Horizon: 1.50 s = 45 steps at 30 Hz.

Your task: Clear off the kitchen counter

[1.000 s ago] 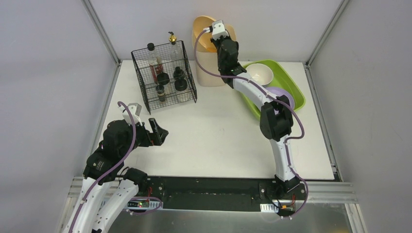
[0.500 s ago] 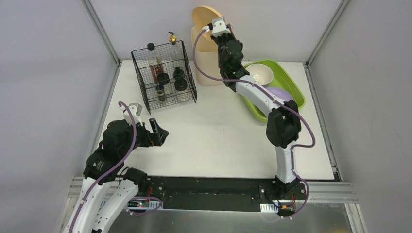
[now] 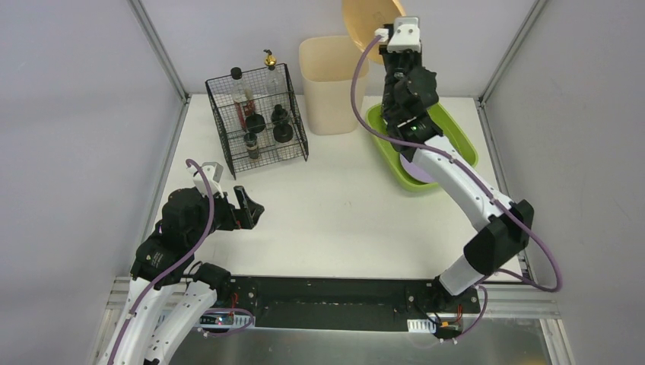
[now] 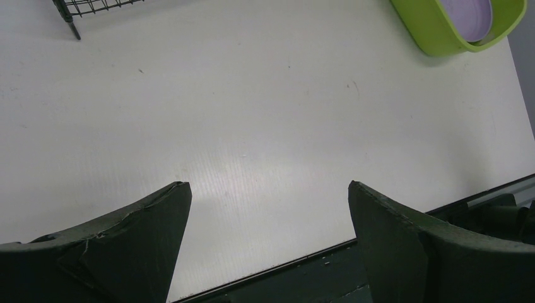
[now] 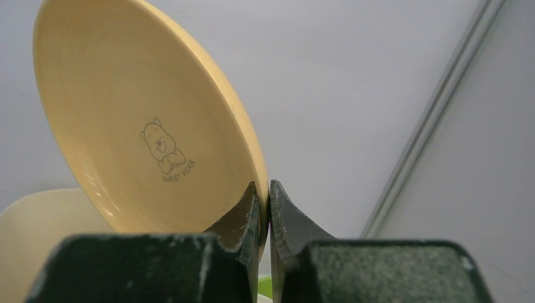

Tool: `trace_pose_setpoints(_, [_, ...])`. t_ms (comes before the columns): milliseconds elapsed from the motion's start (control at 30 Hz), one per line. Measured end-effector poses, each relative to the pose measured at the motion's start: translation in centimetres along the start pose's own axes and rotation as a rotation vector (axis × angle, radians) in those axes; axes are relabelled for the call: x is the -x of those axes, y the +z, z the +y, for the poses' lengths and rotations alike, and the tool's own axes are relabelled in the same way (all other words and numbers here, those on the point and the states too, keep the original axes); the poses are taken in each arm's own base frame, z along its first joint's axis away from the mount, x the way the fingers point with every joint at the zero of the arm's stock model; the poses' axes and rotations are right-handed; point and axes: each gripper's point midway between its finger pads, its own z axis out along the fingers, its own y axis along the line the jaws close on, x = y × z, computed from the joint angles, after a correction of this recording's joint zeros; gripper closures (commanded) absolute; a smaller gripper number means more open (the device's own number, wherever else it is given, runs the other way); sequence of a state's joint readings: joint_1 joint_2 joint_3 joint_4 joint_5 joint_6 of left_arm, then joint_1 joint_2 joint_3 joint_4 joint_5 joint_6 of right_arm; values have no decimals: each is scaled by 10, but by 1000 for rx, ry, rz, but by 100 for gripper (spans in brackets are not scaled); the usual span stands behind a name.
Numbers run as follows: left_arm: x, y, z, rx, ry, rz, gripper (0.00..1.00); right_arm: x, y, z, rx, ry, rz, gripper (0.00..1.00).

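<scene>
The green tray already holds dishware. My right gripper will swing down and back next, tip the yellow plate [image 3: 365,19] flatter and let it go onto the lilac plate [image 3: 417,169].
The white kitchen counter [image 3: 342,220] fills the middle of the top view and shows in the left wrist view [image 4: 252,113]. My right gripper [image 5: 265,189] is shut on the rim of a yellow plate [image 5: 139,126] with a bear print, held on edge high in the air. In the top view the plate [image 3: 365,19] is above the back edge, between the cream bin [image 3: 328,76] and the green tray [image 3: 456,141]. My left gripper [image 4: 268,189] is open and empty over the counter's near left part [image 3: 247,205].
A black wire basket [image 3: 255,122] holding bottles and jars stands at the back left. The green tray [image 4: 441,28] holds a lilac plate [image 4: 470,12]. Metal frame posts rise at the back corners. The black base rail runs along the near edge.
My right arm has lifted the yellow plate up from the cream bin and swung it right, toward the green tray. The left arm has not moved.
</scene>
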<state>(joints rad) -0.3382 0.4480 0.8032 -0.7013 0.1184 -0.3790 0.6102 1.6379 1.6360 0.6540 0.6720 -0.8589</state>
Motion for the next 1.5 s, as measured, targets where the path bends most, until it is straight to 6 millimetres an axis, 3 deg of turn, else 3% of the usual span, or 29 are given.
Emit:
trace_pose_setpoints(200, [0, 0, 0, 0, 1, 1, 0, -23, -23, -55, -65, 48, 165, 100])
trace_pose_setpoints(433, [0, 0, 0, -1, 1, 3, 0, -76, -51, -147, -232, 149, 426, 100])
trace_pose_setpoints(767, [-2, 2, -2, -8, 0, 17, 0, -167, -117, -215, -451, 312, 759, 100])
trace_pose_setpoints(933, [-2, 1, -4, -20, 1, 16, 0, -218, -144, -215, -498, 421, 919, 100])
trace_pose_setpoints(1233, [-2, -3, -6, -37, 2, 4, 0, -305, -187, -193, -532, 477, 1171, 100])
trace_pose_setpoints(1333, [-2, -3, -7, -40, 2, 5, 0, -323, -199, -192, -550, 481, 1225, 100])
trace_pose_setpoints(1500, [-2, -3, -7, -42, 2, 6, 0, -342, -197, -190, -564, 513, 1256, 100])
